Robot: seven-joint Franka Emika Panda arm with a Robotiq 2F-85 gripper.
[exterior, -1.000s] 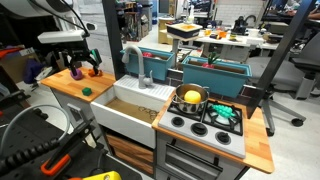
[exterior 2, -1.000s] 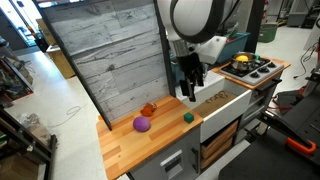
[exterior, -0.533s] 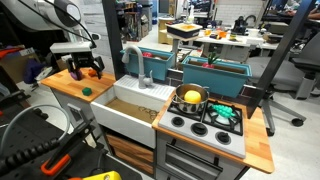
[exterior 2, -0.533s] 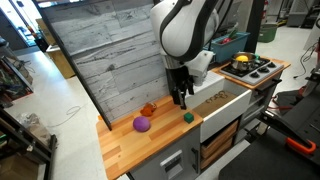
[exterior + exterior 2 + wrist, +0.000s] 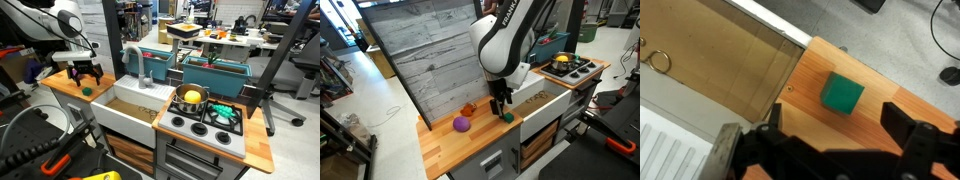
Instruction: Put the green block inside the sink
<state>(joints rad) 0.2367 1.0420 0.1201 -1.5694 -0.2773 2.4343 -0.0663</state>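
Note:
My gripper will next move down with its fingers spread around the block and close, because the green block [image 5: 87, 91] [image 5: 843, 95] is below my gripper on the wooden counter.
The green block [image 5: 843, 95] lies on the wooden counter next to the sink's edge; it also shows in both exterior views [image 5: 87, 90] [image 5: 507, 116]. The sink [image 5: 125, 112] is a white basin with a tan floor [image 5: 710, 60] and a grey faucet [image 5: 136, 62]. My gripper [image 5: 840, 125] [image 5: 501, 103] is open and empty, its two black fingers spread just above and to either side of the block. In an exterior view it hangs right over the block, and it shows likewise in an exterior view [image 5: 86, 78].
A purple toy [image 5: 462, 123] and an orange toy [image 5: 468, 108] lie on the counter [image 5: 450, 150] near the grey plank backboard [image 5: 425, 50]. A stove with a pot [image 5: 190, 98] and a teal toy [image 5: 223, 113] bunch of grapes stands beyond the sink. Teal bins [image 5: 215, 72] sit behind.
My gripper has come down towards the counter and now hangs low over the green block. The block has not moved.

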